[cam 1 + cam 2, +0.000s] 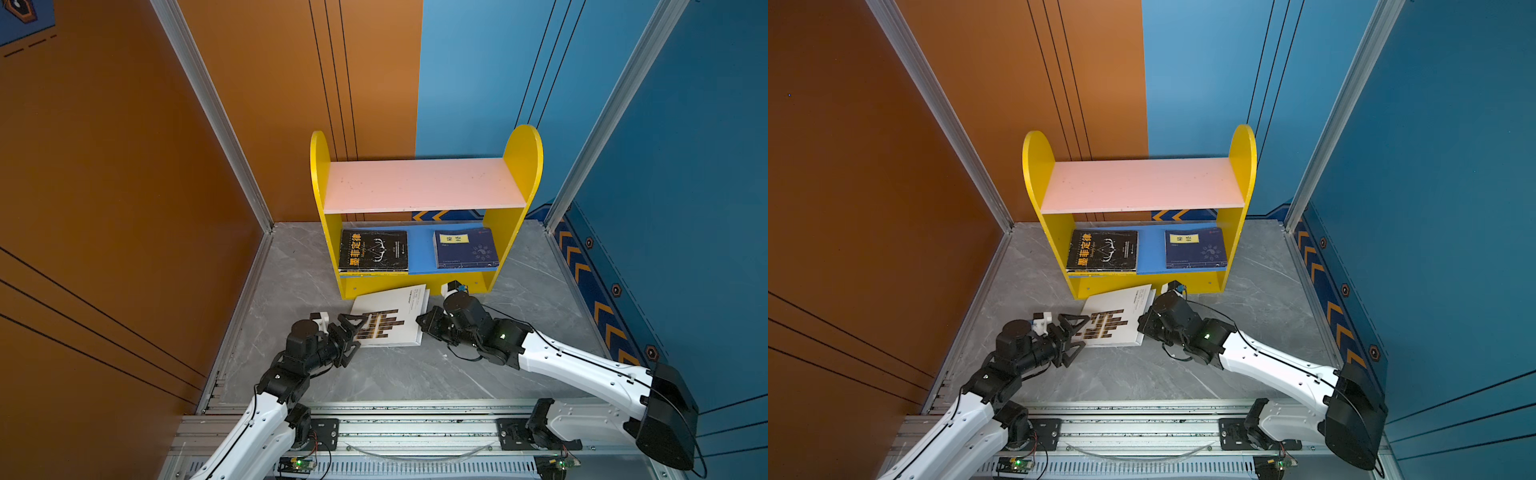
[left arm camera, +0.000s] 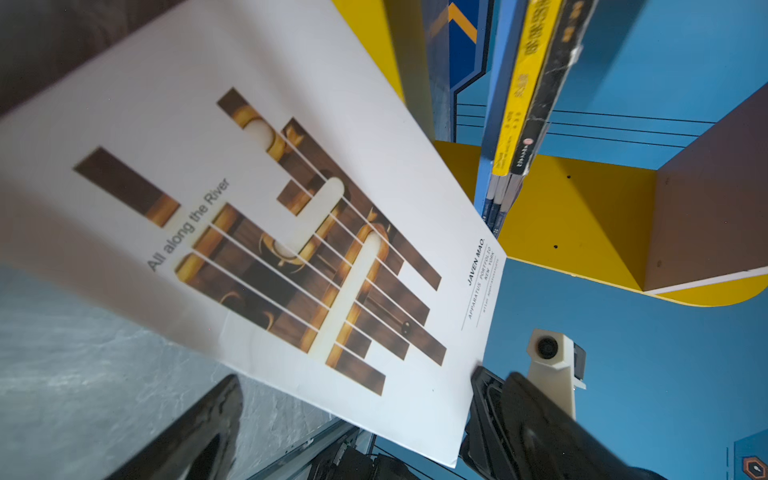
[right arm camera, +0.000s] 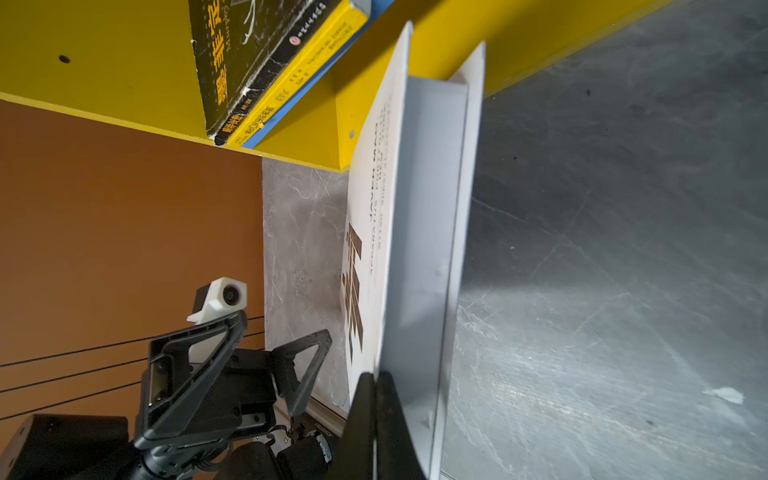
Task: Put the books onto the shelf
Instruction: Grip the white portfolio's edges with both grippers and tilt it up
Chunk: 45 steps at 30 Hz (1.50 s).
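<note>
The robot will next lower the front cover's edge in its right gripper toward the grey marble floor below it and let go, with the white book (image 1: 395, 320) still tilted.
The large white book (image 1: 395, 320) (image 1: 1121, 318) lies tilted on the floor, its far edge against the foot of the shelf (image 1: 424, 185) (image 1: 1138, 185). My right gripper (image 1: 419, 322) (image 3: 376, 382) is shut on the edge of its front cover, which lies closed on the pages (image 3: 424, 208). My left gripper (image 1: 360, 332) (image 2: 357, 424) is open at the book's left edge, with nothing between its fingers. On the blue lower board lie a black book (image 1: 372, 250) on a yellow one (image 3: 299, 79), and a navy book (image 1: 465, 249).
The pink upper board holds nothing. The shelf stands against the back wall on a grey marble floor (image 1: 395, 374). An orange wall (image 1: 124, 208) closes the left side, a blue wall (image 1: 685, 208) the right. The arms' metal rail (image 1: 415, 428) runs along the front.
</note>
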Motion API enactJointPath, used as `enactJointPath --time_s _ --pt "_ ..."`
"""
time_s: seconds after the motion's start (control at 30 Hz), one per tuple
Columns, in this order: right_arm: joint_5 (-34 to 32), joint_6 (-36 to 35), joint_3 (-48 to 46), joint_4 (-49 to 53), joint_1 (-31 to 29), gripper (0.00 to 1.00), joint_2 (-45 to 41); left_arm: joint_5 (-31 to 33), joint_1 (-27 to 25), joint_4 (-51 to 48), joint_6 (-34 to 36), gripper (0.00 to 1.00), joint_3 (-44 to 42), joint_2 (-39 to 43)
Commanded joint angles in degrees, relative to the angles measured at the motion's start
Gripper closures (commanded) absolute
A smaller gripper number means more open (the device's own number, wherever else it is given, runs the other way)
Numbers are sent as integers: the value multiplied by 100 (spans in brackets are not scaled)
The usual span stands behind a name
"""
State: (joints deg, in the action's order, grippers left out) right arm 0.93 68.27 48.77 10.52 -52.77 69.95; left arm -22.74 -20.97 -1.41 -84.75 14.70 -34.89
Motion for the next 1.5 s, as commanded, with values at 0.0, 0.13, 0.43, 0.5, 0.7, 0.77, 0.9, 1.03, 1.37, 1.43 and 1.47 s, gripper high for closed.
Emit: enactJointPath --time_s 0.0,0.13,0.43,0.5,0.7,0.77,0.9,1.03,1.37,1.43,1.47 --pt "-251 277 -158 -90 -57 100 -141 751 -444 568 -740 2 -309 -67" --pt "-333 438 -269 -220 -74 100 -203 792 -722 659 -806 2 -327 -233" --pt "-392 908 -329 -439 -181 100 -243 1834 -1319 1261 -936 1 -623 -426" --pt "-370 1015 -353 -416 -178 100 -279 2069 -1385 1481 -927 0 -687 -463" --pt "-276 1283 -522 -564 -154 100 -379 2628 -1421 1800 -788 3 -819 -530" --pt "-247 1341 -557 -629 -137 100 -390 2693 -1423 1950 -759 4 -845 -612" --pt "-157 1446 -571 -704 -125 100 -360 2702 -1419 2182 -700 5 -820 -927" --pt "-60 1516 -553 -765 -111 100 -303 2613 -1422 2727 -710 7 -827 -1367" --pt "187 1650 -636 -786 40 100 -331 2474 -1479 4166 -494 22 -674 -2418" --pt "191 1679 -679 -844 60 100 -333 2569 -1562 4328 -491 27 -705 -2443" --pt "195 1697 -698 -866 57 100 -333 2638 -1607 4319 -475 29 -714 -2418"
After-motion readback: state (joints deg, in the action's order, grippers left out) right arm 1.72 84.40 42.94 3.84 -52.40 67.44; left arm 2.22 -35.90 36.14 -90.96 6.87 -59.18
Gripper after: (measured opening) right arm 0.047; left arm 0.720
